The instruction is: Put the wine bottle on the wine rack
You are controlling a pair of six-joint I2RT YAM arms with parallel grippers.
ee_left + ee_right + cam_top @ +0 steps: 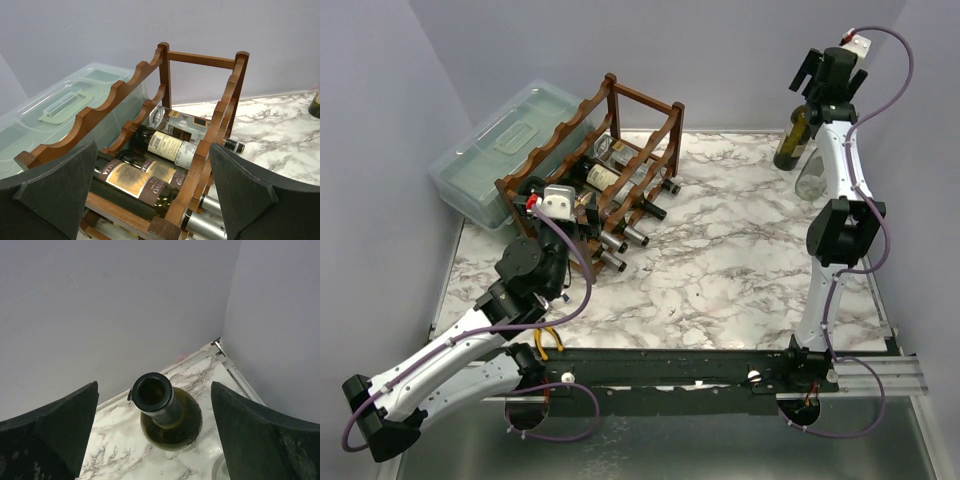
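The opening of the bottle is between the spread fingers of the robot's right gripper but still below them, so the gripper needs to come down around the green bottle's neck (167, 414).
A dark green wine bottle (792, 138) stands upright at the table's far right corner. My right gripper (812, 76) hovers just above its neck. In the right wrist view the bottle's open mouth (152, 392) lies between the two black fingers (60, 432), which stand wide apart and touch nothing; the right gripper (154, 390) is open. The reddish-brown wine rack (640, 125) stands at the far left with several bottles lying in its lower tiers (165, 147). My left gripper (154, 147) is open, close in front of the rack's (220, 120) near end and holding nothing.
A translucent lidded plastic box (495, 150) sits behind and left of the rack, also in the left wrist view (60, 107). A clear glass object (810, 182) stands just in front of the green bottle. Walls close in on the far and right sides.
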